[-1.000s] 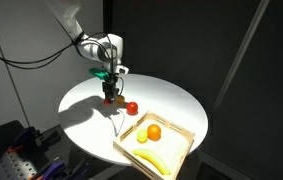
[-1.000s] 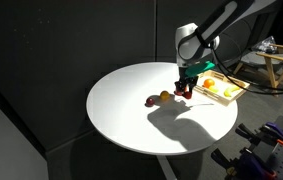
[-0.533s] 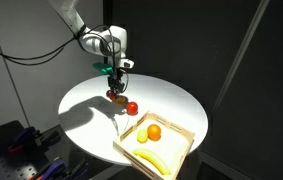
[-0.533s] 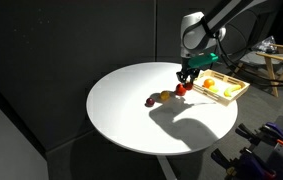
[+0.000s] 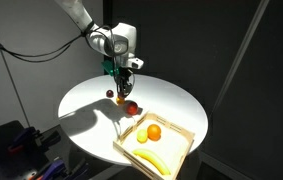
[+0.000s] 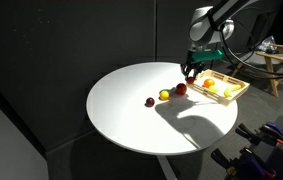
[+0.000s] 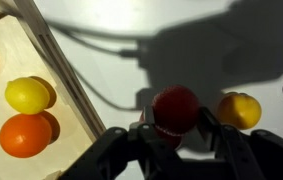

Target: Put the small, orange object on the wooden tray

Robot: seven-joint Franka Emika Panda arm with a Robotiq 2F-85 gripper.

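The bare bottom of the tray shows between the big orange and the tray's pale rim. My gripper will next go left in the wrist view over that bottom and release the small, dark red object.
My gripper (image 5: 127, 76) (image 6: 190, 71) hangs above the white round table, between the loose fruit and the wooden tray (image 5: 178, 136) (image 6: 238, 89). In the wrist view the gripper (image 7: 177, 121) is shut on the small, dark red object (image 7: 176, 103), a reddish ball that fills the gap between the two dark fingers. The tray's pale rim (image 7: 63, 72) runs diagonally on the left of that view, apart from the fingers. In the second exterior view the held ball is plain to see at the fingertips.
On the table lie a red ball (image 5: 131, 108) (image 6: 180, 88), a yellow ball (image 6: 164, 96) (image 7: 239, 110) and a small dark fruit (image 5: 109, 95) (image 6: 150, 101). The tray holds a big orange (image 5: 154, 131) (image 7: 24, 135), a lemon (image 7: 27, 95) and a banana (image 5: 151, 159).
The gripper has risen from the table surface and shifted toward the tray, still shut on the small ball. The fruit on the table has stayed put.
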